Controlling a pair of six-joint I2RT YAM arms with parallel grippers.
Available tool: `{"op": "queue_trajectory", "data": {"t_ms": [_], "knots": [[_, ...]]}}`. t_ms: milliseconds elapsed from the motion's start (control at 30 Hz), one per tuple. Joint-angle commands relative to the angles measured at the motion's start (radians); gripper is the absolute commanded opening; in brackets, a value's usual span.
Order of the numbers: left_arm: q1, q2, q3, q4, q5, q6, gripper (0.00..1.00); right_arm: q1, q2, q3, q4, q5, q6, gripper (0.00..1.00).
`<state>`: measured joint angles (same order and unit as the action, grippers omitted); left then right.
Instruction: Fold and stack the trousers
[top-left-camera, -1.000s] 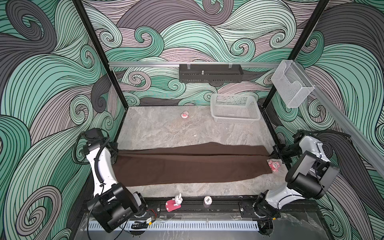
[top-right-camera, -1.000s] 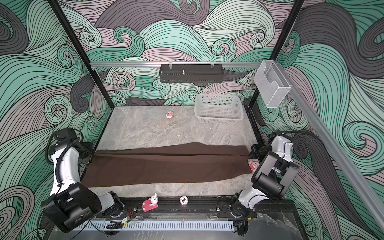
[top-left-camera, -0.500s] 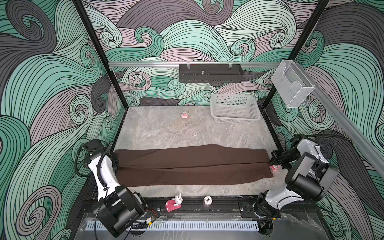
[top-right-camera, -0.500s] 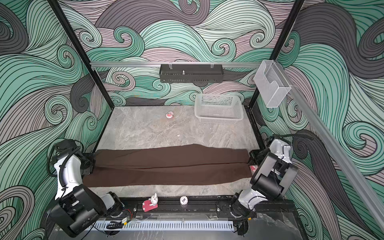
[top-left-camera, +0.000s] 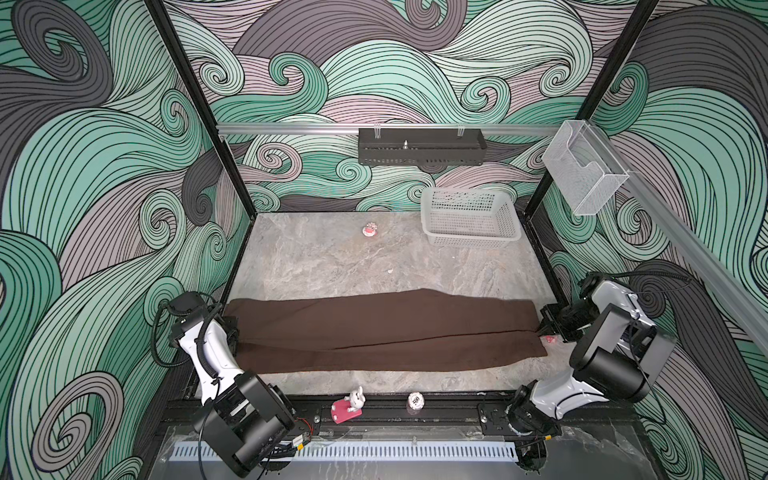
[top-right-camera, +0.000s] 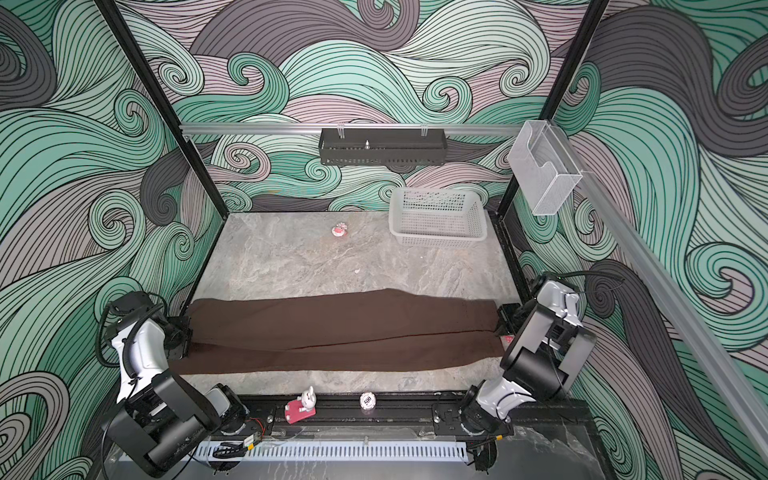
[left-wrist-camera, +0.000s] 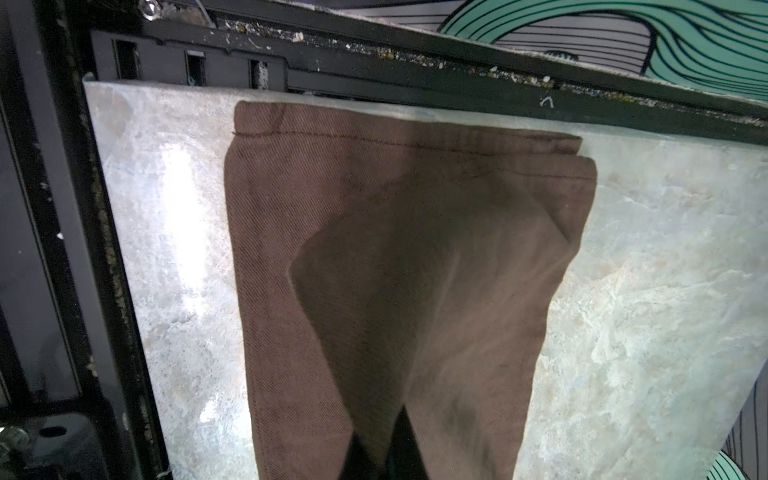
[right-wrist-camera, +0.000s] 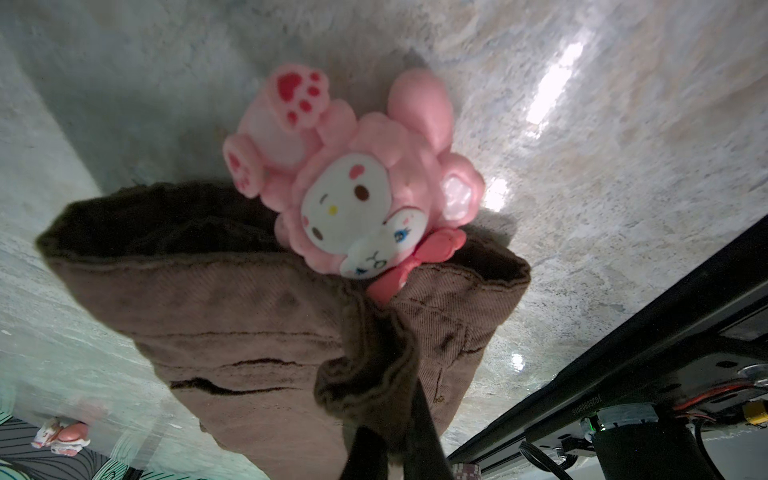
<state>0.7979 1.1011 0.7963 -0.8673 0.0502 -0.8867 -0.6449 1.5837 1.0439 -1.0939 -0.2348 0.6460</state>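
Observation:
My right gripper should next go back and down and let go of the trousers' waistband end over the trousers' near waist corner (top-left-camera: 537, 349) (right-wrist-camera: 494, 289), because that corner is still uncovered.
The trousers (top-left-camera: 386, 328) (top-right-camera: 340, 328) are dark brown. They lie stretched left to right across the front of the table, with the far leg drawn partly over the near leg. My left gripper (top-left-camera: 232, 332) (top-right-camera: 185, 332) is at their left end. In the left wrist view it (left-wrist-camera: 382, 453) is shut on a raised fold of the trousers (left-wrist-camera: 415, 249), with the hems beyond it. My right gripper (top-left-camera: 544, 322) (top-right-camera: 500, 320) is at the right end. In the right wrist view it (right-wrist-camera: 395, 436) is shut on the bunched waist cloth (right-wrist-camera: 249, 316).
A pink plastic toy (right-wrist-camera: 353, 199) (top-left-camera: 550, 340) lies against the trousers' right end. A white mesh basket (top-left-camera: 469, 241) stands at the back right, and a small figurine (top-left-camera: 370, 229) sits at the back. A rabbit figure (top-left-camera: 349, 407) and a small cylindrical can (top-left-camera: 416, 400) rest on the front rail.
Both grippers have moved toward the table's front, still shut on the cloth. The far leg has been drawn further over the near leg.

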Motion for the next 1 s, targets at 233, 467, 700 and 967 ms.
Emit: {"op": "queue_trajectory", "data": {"t_ms": [233, 467, 700, 967], "knots": [[0.022, 0.019, 0.051, 0.003, 0.038, -0.034, 0.00, 0.008, -0.043, -0.003, -0.035, 0.008, 0.050, 0.00], [0.020, 0.103, 0.208, -0.026, 0.087, -0.069, 0.00, 0.061, -0.050, 0.110, -0.139, -0.036, 0.088, 0.00], [0.018, 0.135, 0.325, -0.093, 0.086, -0.013, 0.00, 0.064, -0.118, 0.104, -0.155, -0.084, 0.083, 0.00], [0.057, 0.104, 0.225, -0.067, 0.063, 0.068, 0.00, 0.070, -0.217, -0.015, -0.144, -0.065, 0.075, 0.00]]}}
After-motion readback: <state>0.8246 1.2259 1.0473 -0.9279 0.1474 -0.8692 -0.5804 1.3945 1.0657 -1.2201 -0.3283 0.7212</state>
